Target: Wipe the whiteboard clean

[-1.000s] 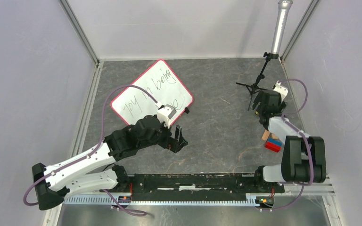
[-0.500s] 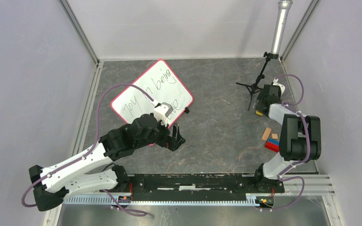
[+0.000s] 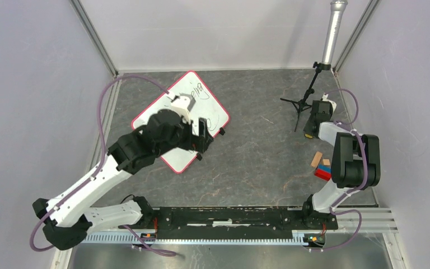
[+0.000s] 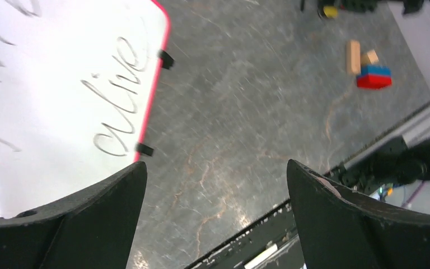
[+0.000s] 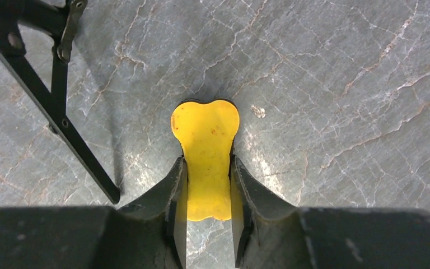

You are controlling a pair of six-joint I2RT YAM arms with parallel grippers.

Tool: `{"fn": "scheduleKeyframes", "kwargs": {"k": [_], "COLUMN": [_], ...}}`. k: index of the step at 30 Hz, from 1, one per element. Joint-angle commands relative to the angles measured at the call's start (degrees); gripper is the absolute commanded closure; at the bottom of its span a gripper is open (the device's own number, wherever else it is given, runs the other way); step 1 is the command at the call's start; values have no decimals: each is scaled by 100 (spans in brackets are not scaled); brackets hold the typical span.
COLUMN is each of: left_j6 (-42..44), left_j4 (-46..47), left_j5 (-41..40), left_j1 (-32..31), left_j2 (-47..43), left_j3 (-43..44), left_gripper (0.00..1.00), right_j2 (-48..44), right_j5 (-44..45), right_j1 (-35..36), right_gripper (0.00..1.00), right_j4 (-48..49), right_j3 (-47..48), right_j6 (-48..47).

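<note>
I should lift my right gripper next, move the eraser to the left in the top view and down onto the whiteboard's far part (image 3: 187, 86), and let go of it, because there is handwriting there.
The whiteboard (image 3: 210, 106) lies tilted on the grey table, with a red rim and dark handwriting; my left arm covers its middle. In the left wrist view the whiteboard (image 4: 61, 84) shows the word "alive" and two black clips (image 4: 144, 149) on its edge. My left gripper (image 3: 201, 139) hangs open over that clip edge, and the left gripper (image 4: 215, 168) holds nothing. At the far right my right gripper (image 3: 312, 130) is down at the table. There the right gripper (image 5: 208, 162) is shut on a yellow bone-shaped eraser (image 5: 205, 129).
A black tripod (image 3: 305, 101) carrying a silver tube (image 3: 333, 31) stands just left of the right gripper; its leg (image 5: 61, 123) is close by. Red, blue and wooden blocks (image 3: 323, 166) lie near the right arm. A black rail (image 3: 229, 216) runs along the near edge.
My right gripper dropped beside the tripod and closed on the yellow eraser. The left arm swung away from the near edge, out over the whiteboard, still open.
</note>
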Motion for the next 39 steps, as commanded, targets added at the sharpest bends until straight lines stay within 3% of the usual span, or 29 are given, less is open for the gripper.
{"fn": "scheduleKeyframes", "kwargs": {"k": [1,5,10,17,20,28,34,39], "left_j6": [466,588,727,769,809,1194,1368,1394], "left_j4": [-423,-485,-839,-445,-200,-193,23,153], "left_j5": [198,860,794,770,995,1531,2436,2651], "left_j1": [975,2050,2790,3540,4022,4554,4843,5084], "left_j2": [256,634,1566,2374,2733,3770,4368,4522], "left_j3": [792,1311,2343,2995,3038,3573,3717,3644], "left_gripper": [0,0,0,0,0,2,10,13], "right_j2": [-639,-1368,-2475,-3268,-3199,-1514,-272,554], "right_j5": [-166,-835,-1734,-1925,-1753,-1729,-1777,-2044], "right_j1": [2,15,231,1938,2865,4231,4483,4645], "right_gripper": [76,81,86,87,88,88,87,87], "right_j4": [107,394,1003,1916,2880,4362,4673,4347], "right_j3": [-323,-1012,-2022,-2612,-2627,-750,879,1958], "right_j6": [-139,-206,-148,-37,-191,-687,-603,-754]}}
